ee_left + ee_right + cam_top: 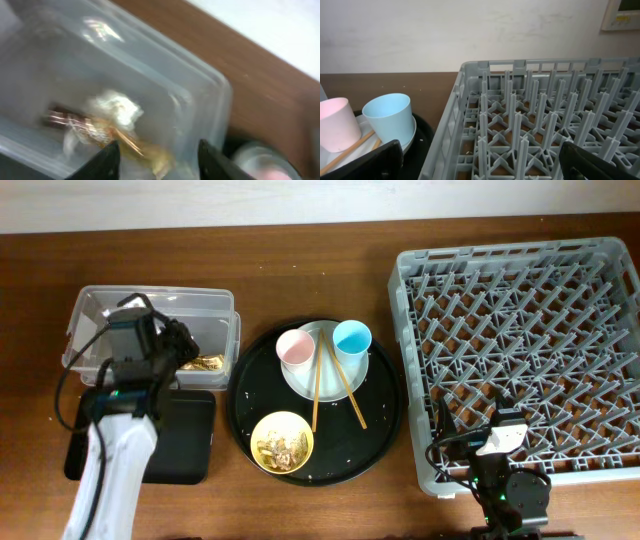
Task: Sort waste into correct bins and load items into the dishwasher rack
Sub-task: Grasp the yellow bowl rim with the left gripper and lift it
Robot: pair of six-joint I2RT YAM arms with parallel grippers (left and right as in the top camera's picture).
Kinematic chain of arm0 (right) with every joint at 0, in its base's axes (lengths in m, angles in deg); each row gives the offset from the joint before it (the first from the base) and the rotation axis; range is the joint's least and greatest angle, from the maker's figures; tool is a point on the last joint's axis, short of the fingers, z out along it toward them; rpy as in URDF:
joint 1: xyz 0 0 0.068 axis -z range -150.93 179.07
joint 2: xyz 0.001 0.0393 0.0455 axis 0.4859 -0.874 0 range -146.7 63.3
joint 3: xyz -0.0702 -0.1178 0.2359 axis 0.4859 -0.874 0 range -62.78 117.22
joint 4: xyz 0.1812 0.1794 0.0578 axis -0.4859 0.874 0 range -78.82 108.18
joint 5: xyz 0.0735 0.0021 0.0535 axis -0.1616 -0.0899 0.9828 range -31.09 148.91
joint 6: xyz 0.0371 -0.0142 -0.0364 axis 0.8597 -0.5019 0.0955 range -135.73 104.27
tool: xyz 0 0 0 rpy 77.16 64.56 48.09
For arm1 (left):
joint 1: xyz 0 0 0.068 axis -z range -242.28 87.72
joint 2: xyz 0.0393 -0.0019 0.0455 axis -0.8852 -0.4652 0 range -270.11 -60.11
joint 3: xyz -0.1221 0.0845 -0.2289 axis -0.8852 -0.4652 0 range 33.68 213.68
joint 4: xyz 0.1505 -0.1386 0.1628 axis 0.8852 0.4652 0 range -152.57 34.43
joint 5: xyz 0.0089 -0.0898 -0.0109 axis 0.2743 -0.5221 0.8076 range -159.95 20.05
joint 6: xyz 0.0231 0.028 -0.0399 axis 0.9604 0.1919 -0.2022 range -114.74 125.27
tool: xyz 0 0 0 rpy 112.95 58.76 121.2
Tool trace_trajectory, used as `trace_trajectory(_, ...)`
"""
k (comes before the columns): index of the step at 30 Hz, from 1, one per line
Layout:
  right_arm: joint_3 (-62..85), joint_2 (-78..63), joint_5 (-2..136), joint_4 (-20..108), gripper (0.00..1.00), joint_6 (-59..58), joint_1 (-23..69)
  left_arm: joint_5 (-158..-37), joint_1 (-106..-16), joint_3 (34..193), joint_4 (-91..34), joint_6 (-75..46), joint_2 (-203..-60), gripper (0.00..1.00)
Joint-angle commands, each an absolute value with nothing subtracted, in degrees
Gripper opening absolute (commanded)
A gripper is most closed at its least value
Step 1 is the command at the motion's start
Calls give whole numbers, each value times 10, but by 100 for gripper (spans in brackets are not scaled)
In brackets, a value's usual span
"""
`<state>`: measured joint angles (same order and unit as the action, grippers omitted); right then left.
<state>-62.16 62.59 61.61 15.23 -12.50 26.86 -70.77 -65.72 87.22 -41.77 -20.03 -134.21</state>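
Observation:
Beige scraps are still in the yellow bowl (262, 430). My left gripper will next move back from the tub, then down to close on the bowl's rim on the rack side.
My left gripper (183, 347) is open over the clear tub (100, 315). In the left wrist view, its fingers (159, 161) are apart above the crumpled white napkin (117, 107) and the brown-and-gold wrapper (95, 129), which lie in the tub (200, 85). The wrapper (203, 363) also shows from overhead. The pink cup (296, 348), blue cup (352, 338) and two chopsticks (318, 385) rest on the white plate (333, 388). The yellow bowl (262, 430) holds beige scraps (283, 446). My right gripper (497, 442) is open at the grey rack's (520, 330) front-left corner.
The plate and bowl sit on a large round black tray (245, 395). A shallow black rectangular tray (185, 435) lies in front of the tub, partly under my left arm. The right wrist view shows the rack (545, 100), pink cup (337, 130) and blue cup (387, 122).

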Motion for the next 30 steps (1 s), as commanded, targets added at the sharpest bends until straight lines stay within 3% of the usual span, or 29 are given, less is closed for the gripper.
trace_trajectory(1,-625,629,619,154,98,-123,272,-837,-603,879,-279,-181,-1253,39)
trace_trajectory(4,-625,629,619,154,98,-123,272,-830,-444,878,-142,-178,-1256,37)
trace_trajectory(12,-625,629,619,154,98,-123,272,-717,-181,878,-116,-245,-1386,37)
trace_trajectory(16,-625,629,619,154,98,-123,272,-706,-139,878,-149,-248,-1459,37)
trace_trajectory(20,-625,629,619,154,98,-123,272,-620,-137,878,-169,-251,-1482,37)
trace_trajectory(30,-625,629,619,154,98,-123,272,-619,-137,866,-219,-252,-1483,36)
